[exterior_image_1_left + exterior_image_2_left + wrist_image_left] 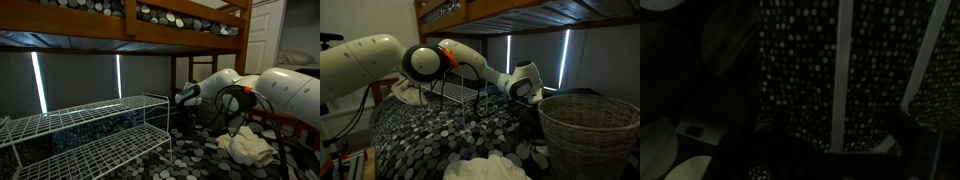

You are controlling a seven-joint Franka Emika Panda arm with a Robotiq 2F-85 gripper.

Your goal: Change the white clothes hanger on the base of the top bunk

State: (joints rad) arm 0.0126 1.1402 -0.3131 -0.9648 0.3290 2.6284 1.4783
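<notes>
My gripper already reaches in past the wicker basket, so it will move only a little and stay in the dark space under the top bunk (150, 32) as it closes.
The brown wooden rail of the top bunk (150, 32) runs across the top in both exterior views (495, 14), with pebble-patterned bedding (170, 15) above it. I see a white clothes hanger faintly behind the wire rack in the first exterior view. My gripper (184, 97) hangs in the dark space under the top bunk, above the lower mattress, and also shows beside the basket in an exterior view (528, 88). Its jaws are too dark to read. The wrist view is nearly black and shows only dotted fabric (805, 70) with two pale vertical strips.
A white wire shelf rack (90, 125) stands on the lower bed, also seen behind the arm (460, 95). A wicker laundry basket (590, 125) stands close to the gripper. White crumpled cloth (247, 146) lies on the pebble-patterned bedding (485, 168).
</notes>
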